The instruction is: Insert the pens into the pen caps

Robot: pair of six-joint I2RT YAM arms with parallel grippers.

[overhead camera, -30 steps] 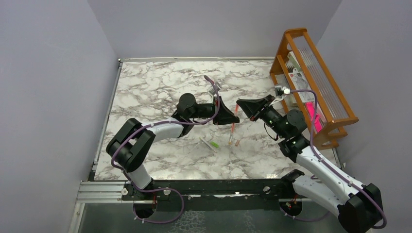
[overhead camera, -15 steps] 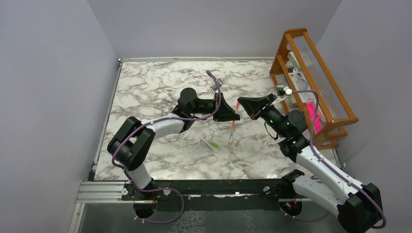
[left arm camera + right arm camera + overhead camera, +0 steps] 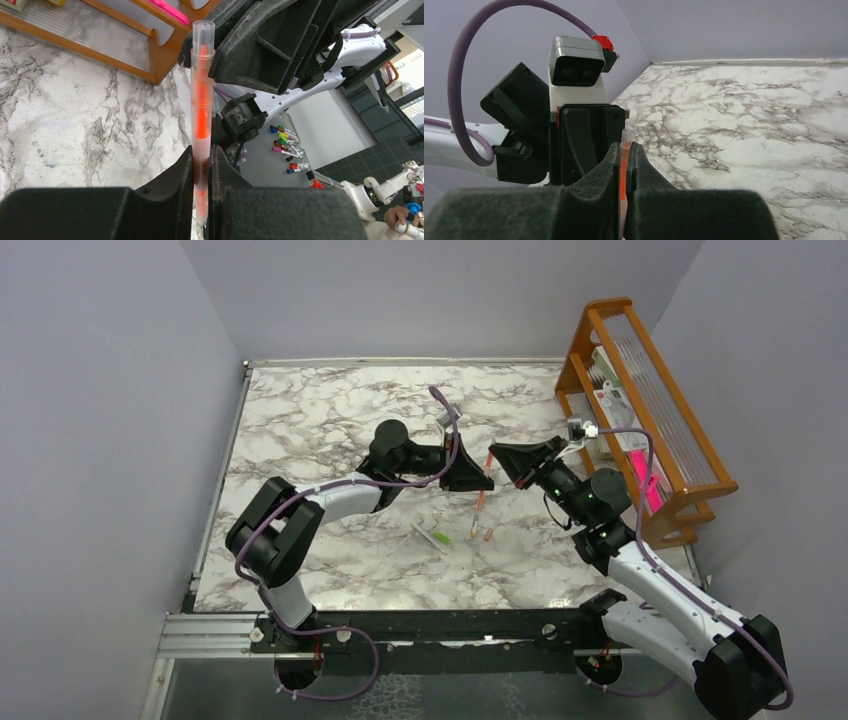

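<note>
I should next move my left gripper to the left in the top view, tilt it down and lower it to the bare marble to let go of the pen, because the pen's tip is capped.
An orange-red pen with a frosted barrel stands clamped between my left gripper's fingers, which are shut on its lower barrel. Its upper end carries a translucent pen cap that reaches into my right gripper. In the right wrist view that gripper is shut on the same thin orange-cored tube. From above, the left gripper and right gripper meet tip to tip above mid-table. Below them lie an orange pen, a tan-orange cap, a whitish pen and a green cap.
An orange wooden rack with boxes and a pink item stands along the table's right edge, close behind the right arm. The marble tabletop has walls at the back and on both sides. Loose coloured markers lie on a surface beyond the table.
The left gripper has edged a little up and to the right, closing on the right gripper's tips. Both grips have stayed shut and the items on the table have not moved.
</note>
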